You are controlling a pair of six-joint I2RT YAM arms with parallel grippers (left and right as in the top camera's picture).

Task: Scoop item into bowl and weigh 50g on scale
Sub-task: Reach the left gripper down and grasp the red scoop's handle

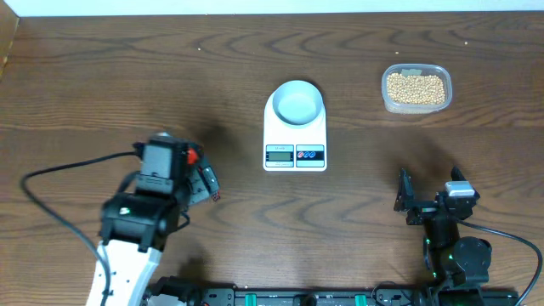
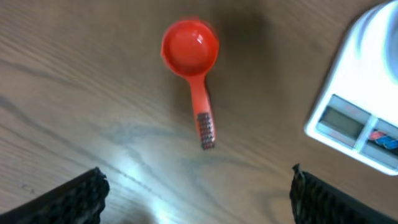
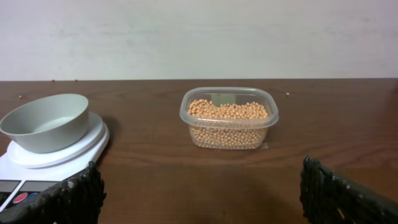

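The left gripper moves down over the red scoop (image 2: 190, 46) to where the handle meets the cup (image 2: 196, 84) next, since the slim handle already lines up between its open fingers.
A red scoop (image 2: 190, 46) lies on the wooden table, cup away from me and handle (image 2: 204, 121) pointing back toward my left gripper (image 2: 196, 177). That gripper hovers open above the table just short of the handle, touching nothing. In the overhead view my left arm (image 1: 136, 212) covers the scoop. The pale bowl (image 1: 297, 102) stands empty on the white scale (image 1: 295, 155), at centre. The tan beans (image 1: 416, 87) fill a clear plastic tub (image 3: 229, 118) to the right. My right gripper (image 3: 202, 171) rests open and empty near the front edge, facing the tub.
The scale's corner (image 2: 354, 121) shows to the right of the scoop in the left wrist view. A black cable (image 1: 51, 174) loops through the air left of the left arm. A pale wall runs behind the table's far edge (image 3: 199, 79).
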